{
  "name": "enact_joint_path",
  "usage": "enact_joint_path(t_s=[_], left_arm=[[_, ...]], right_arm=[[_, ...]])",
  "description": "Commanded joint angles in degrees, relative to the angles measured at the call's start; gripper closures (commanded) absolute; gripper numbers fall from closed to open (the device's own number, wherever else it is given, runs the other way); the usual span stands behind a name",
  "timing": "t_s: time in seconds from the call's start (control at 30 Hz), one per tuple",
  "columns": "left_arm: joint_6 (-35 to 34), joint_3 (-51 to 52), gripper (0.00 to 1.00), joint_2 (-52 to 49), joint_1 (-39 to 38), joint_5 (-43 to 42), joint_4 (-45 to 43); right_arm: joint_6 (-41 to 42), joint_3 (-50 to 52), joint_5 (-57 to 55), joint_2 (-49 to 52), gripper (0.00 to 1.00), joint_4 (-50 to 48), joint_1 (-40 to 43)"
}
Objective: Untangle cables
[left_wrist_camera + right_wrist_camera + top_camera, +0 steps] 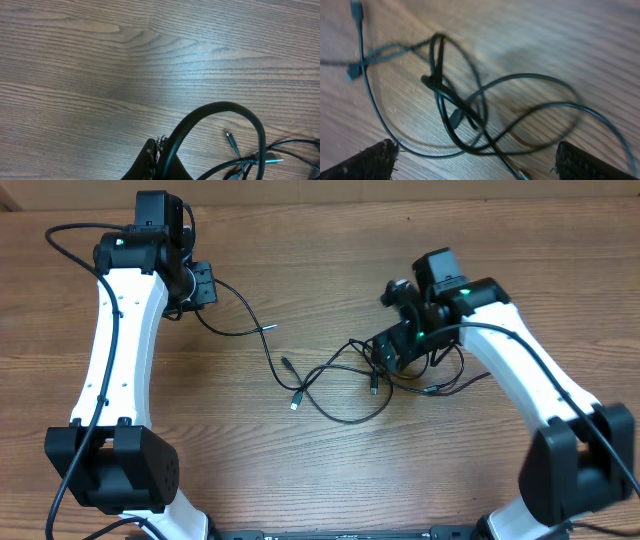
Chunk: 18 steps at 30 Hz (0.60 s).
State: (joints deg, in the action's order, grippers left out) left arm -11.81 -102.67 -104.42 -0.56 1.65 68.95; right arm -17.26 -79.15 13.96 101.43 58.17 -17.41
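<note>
Next, my right gripper lowers onto the piece of cable crossing atop the loops and closes, since the piece of cable lies below it, between its open fingers.
Several thin black cables lie looped over each other in a tangle (pixel 362 375) on the wooden table, with small plug ends (pixel 295 404) spread to its left. My left gripper (pixel 203 285) is at the back left, shut on one cable (pixel 245 305) that runs from it toward the tangle. In the left wrist view this cable (pixel 220 106) arcs up out of the closed fingers (pixel 162 161). My right gripper (pixel 392 352) hovers over the tangle's right side, open. In the right wrist view its fingers (pixel 477 165) stand wide apart around the crossed loops (pixel 455 107), touching none.
The bare wooden table (pixel 300 470) stretches around the cables. A loose plug end (pixel 270 326) lies below the left gripper. Thicker black arm wires run along both white arms (pixel 115 360). The arm bases stand at the front corners.
</note>
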Motion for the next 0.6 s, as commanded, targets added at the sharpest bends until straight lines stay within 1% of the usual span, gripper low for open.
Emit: enact_joint_path(t_s=[0.0,0.03,0.1,0.17,0.2,0.27,0.43,0.57], left_arm=[[0.7,-0.07,0.96,0.68,0.11,-0.66,-0.04],[0.7,-0.07,0.96,0.68,0.11,-0.68,-0.04],[0.72,-0.07,0.96,0.68,0.11,-0.63,-0.15],[0.7,-0.07,0.96,0.68,0.11,-0.66,-0.28],[0.72,-0.07,0.96,0.68,0.11,-0.66,-0.28],[0.72,-0.07,0.96,0.68,0.11,-0.63,-0.26],[0.72,-0.07,0.96,0.68,0.11,-0.66,-0.24],[0.7,-0.07,0.92,0.68,0.09,-0.66,-0.17]], right_arm=[[-6.67,0.46,4.37,3.32,0.05,-0.59,-0.59],[-6.64,0.46,4.13,3.87,0.09,-0.98,-0.59],[-6.67,0.46,4.13,4.44,0.45,-1.92,-0.59],[-6.69,0.44,4.11,4.44,0.87,-3.17,-0.59],[-6.64,0.44,4.13,4.44,0.96,-4.04,-0.5],[-6.62,0.0,3.85,4.44,0.96,-5.57,-0.52],[-6.6,-5.16,3.69,4.39,0.96,-5.05,-0.52],[-3.96,-13.92,3.67,4.35,0.96,-1.7,-0.52]])
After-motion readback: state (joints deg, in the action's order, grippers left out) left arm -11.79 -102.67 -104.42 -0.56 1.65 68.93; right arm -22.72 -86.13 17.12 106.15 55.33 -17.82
